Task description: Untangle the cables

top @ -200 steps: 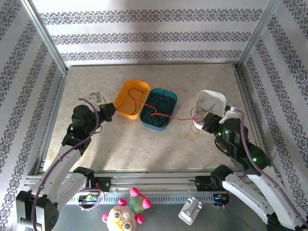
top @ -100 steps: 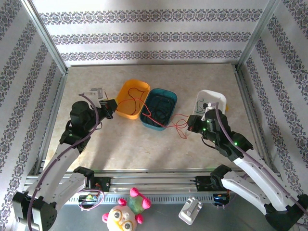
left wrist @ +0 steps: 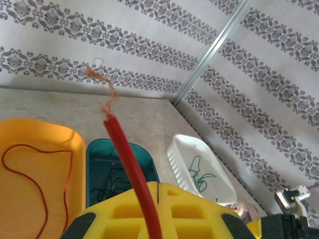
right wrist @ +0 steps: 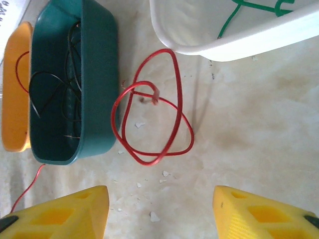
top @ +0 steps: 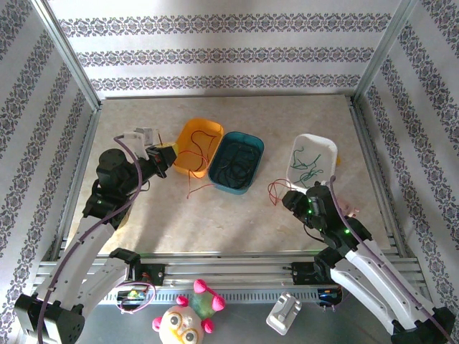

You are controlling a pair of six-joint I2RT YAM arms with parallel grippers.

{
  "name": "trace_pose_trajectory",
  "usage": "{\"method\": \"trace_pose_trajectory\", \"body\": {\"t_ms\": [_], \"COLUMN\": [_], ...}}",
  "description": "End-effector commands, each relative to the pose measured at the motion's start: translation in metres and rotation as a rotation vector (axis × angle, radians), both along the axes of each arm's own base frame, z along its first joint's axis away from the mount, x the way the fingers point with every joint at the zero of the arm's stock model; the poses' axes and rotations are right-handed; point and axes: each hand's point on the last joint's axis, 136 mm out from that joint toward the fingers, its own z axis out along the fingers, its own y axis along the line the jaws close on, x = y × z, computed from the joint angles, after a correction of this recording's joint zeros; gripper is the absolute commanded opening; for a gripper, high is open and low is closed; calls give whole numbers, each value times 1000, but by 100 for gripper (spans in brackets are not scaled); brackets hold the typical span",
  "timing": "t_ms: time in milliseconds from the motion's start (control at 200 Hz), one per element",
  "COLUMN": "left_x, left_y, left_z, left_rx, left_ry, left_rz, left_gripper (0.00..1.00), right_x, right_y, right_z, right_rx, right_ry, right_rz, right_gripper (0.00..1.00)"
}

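The red cable's trailing length spills onto the table, so my left gripper should next carry the cable outward, then over the orange tray's inside and release it there.
My left gripper hovers at the left edge of the orange tray, shut on a red cable. The cable's frayed copper tip sticks up past the yellow fingers. The rest of that red cable trails through the orange tray and onto the table. A separate red cable loop lies on the table between the teal tray and the white tray. My right gripper is open just short of it, holding nothing. Black cables lie in the teal tray and green ones in the white tray.
Small white flakes dot the table under the right gripper. Metal frame rails border the table on both sides. A plush toy and a white clip sit beyond the near rail.
My right gripper opened, let go of the red cable and moved down, leaving the loop on the table. The left gripper pulled its red cable up.
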Motion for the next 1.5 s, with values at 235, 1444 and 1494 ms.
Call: {"method": "trace_pose_trajectory", "body": {"t_ms": [235, 1444, 1494], "left_x": [-12, 168, 165], "left_y": [-8, 11, 12], "left_z": [10, -113, -122], "left_rx": [14, 373, 386], "left_ry": [-24, 284, 317], "left_rz": [-63, 467, 476], "left_gripper": [0, 0, 1], "right_x": [15, 6, 6], "right_y": [20, 24, 26], "right_z": [-8, -1, -2], "right_rx": [-7, -18, -20], "right_ry": [31, -1, 4], "right_rz": [64, 143, 150], "right_gripper": [58, 59, 59]}}
